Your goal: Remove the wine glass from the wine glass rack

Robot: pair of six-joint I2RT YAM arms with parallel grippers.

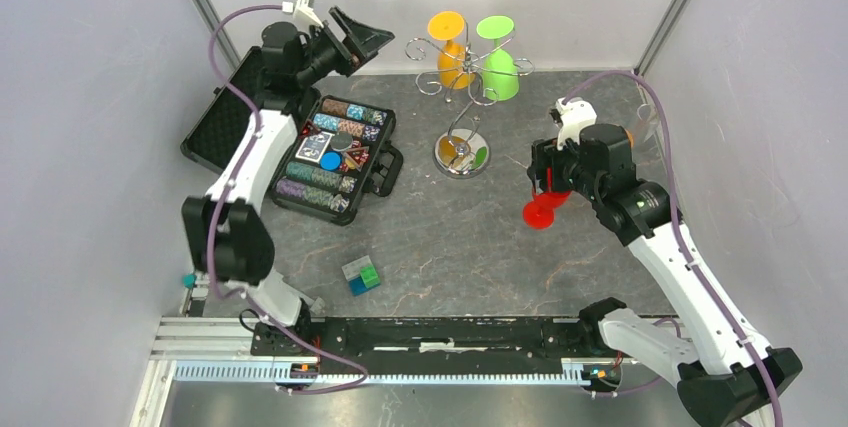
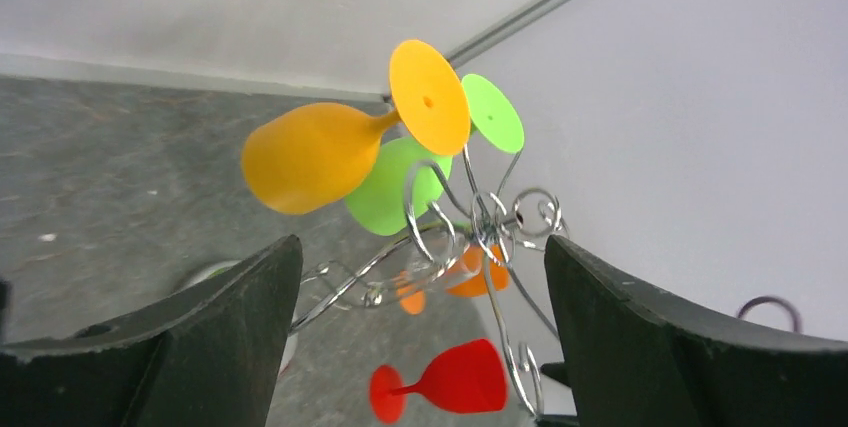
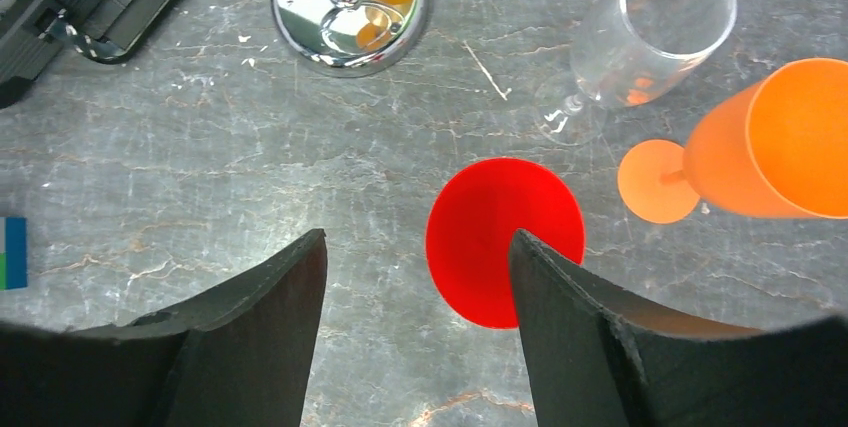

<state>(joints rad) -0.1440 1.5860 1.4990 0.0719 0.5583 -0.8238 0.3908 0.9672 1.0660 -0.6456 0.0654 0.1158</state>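
Note:
My left gripper goes to the right in the top view onto the yellow-orange wine glass's foot edge next, since it stands clear above the rack's scroll arms.
The silver wire wine glass rack (image 1: pixel 462 112) stands at the back middle on its round mirrored base (image 3: pixel 348 12). A yellow-orange wine glass (image 1: pixel 452 52) and a green wine glass (image 1: pixel 500 62) hang upside down from its scroll arms. Both also show in the left wrist view, the yellow-orange one (image 2: pixel 315 152) and the green one (image 2: pixel 395 187), with the rack (image 2: pixel 490 232) behind. My left gripper (image 1: pixel 360 42) is open and empty, raised left of the rack top (image 2: pixel 420 247). My right gripper (image 3: pixel 415 237) is open above the table. A red wine glass (image 1: pixel 541 209) stands under its right finger (image 3: pixel 600 327); its foot (image 3: pixel 490 237) shows.
An open black case of poker chips (image 1: pixel 330 152) lies at the left. A small green and blue block (image 1: pixel 361 275) lies at the front. A clear glass (image 3: pixel 650 37) and an orange glass (image 3: pixel 770 142) stand right of the red one. Grey walls enclose the table.

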